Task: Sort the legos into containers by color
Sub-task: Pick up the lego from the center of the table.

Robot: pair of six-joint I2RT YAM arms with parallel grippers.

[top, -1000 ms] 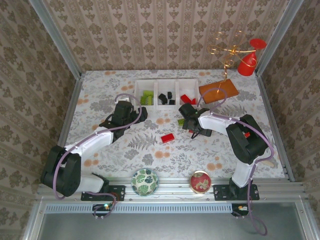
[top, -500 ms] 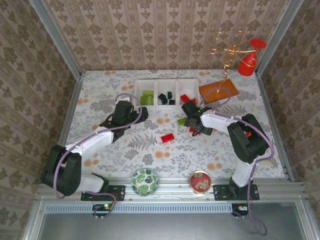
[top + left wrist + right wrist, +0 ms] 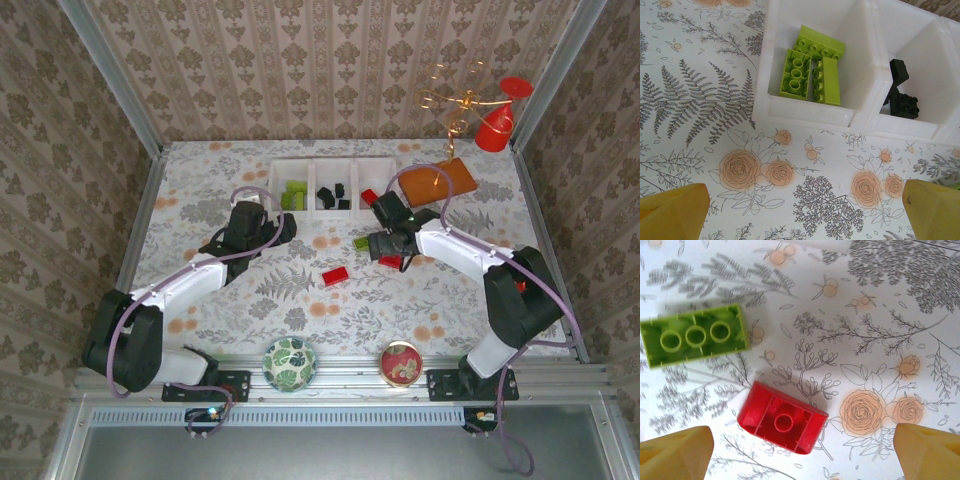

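My right gripper should go down next around the upturned red brick point(image 3: 391, 262) point(image 3: 782, 417) below it, because the gripper's open fingers are already wider apart than the brick.
The white tray point(image 3: 331, 163) stands at the back of the table. Lime legos point(image 3: 812, 70) lie in its left compartment, black ones point(image 3: 901, 94) in the middle and red ones point(image 3: 370, 196) on the right. My left gripper point(image 3: 805, 212) hangs open over bare tablecloth just in front of the tray point(image 3: 810, 112). My right gripper point(image 3: 800, 455) is open and well above the cloth. An upturned red brick point(image 3: 782, 417) lies below its yellow fingertips point(image 3: 675, 455). A lime brick point(image 3: 695, 336) lies just beyond. Another red brick point(image 3: 335, 275) lies loose mid-table.
An orange-brown board point(image 3: 437, 182) lies right of the tray. Two round bowls point(image 3: 290, 362) point(image 3: 401, 362) sit on the near rail. A red cone with gold wire point(image 3: 495, 125) hangs at the back right corner. Patterned walls close in three sides.
The right arm's elbow has swung out to the right and its gripper has turned. A red brick now shows beside that gripper. The left arm has not moved.
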